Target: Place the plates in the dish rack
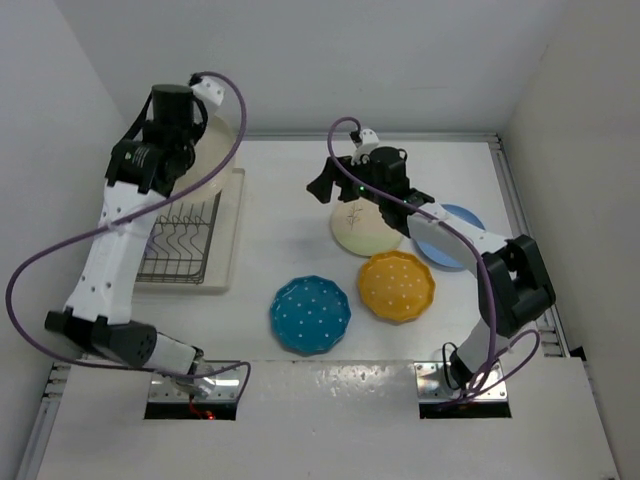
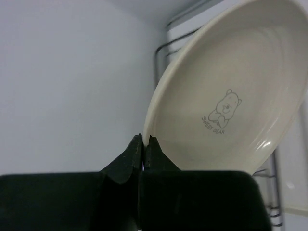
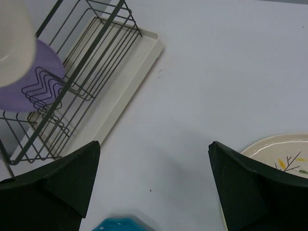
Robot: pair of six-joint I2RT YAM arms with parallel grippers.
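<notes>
The cream plate still hangs above the rack. My left gripper moves back and down to the wire dividers beside the purple plate [image 3: 24, 86] next and releases the cream plate.
My left gripper [image 2: 144, 139] is shut on the rim of the cream plate [image 2: 231, 96] and holds it tilted above the far end of the dish rack [image 1: 185, 240]. The cream plate has a bear drawing. The purple plate [image 3: 24, 86] stands in the rack [image 3: 77, 62]. My right gripper [image 3: 154, 144] is open and empty above bare table, just left of the sprig plate [image 3: 279, 154]. In the top view, the sprig plate [image 1: 365, 230], light blue plate [image 1: 450, 235], orange-yellow dotted plate [image 1: 397, 286] and teal plate [image 1: 310, 314] lie flat on the table.
The rack sits on a cream drip tray [image 1: 228, 230] at the table's left, close to the left wall. White walls close in the back and both sides. The light blue plate lies partly under the right arm.
</notes>
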